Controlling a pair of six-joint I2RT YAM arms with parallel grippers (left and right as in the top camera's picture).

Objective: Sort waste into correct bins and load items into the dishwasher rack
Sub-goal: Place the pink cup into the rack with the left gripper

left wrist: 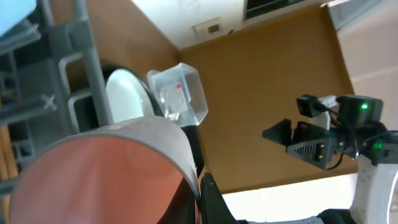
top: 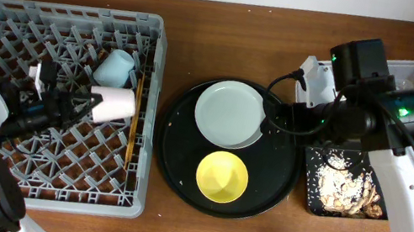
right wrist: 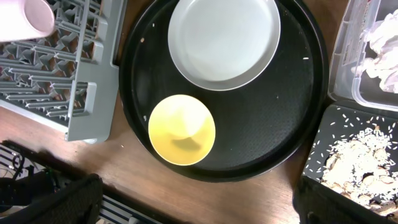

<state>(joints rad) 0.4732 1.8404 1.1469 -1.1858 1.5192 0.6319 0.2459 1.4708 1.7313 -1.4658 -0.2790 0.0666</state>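
My left gripper moves down next to release the pink cup's rim at the rack's wires beside the blue cup [top: 115, 68], as the pink cup still hangs above them.
The grey dishwasher rack [top: 2, 20] stands at the left. A blue cup [top: 115, 68] lies in it, and wooden chopsticks [top: 133, 120] lie along its right side. My left gripper [top: 91, 104] is shut on the rim of the pink cup [top: 117, 104] over the rack; the cup fills the left wrist view [left wrist: 93, 174]. The pale plate [top: 229, 113] and yellow bowl [top: 222, 177] sit on the round black tray [top: 278, 175]. My right gripper [top: 275, 118] hovers open and empty above that tray [right wrist: 196, 202]. The foil wrapper cannot be made out.
The shallow black bin [top: 308, 198] at the right holds beige food scraps [top: 344, 185]. Behind it the clear tub [top: 411, 75], partly hidden by my right arm, holds white tissue [right wrist: 385, 43]. Bare wooden table lies between the rack and the round tray.
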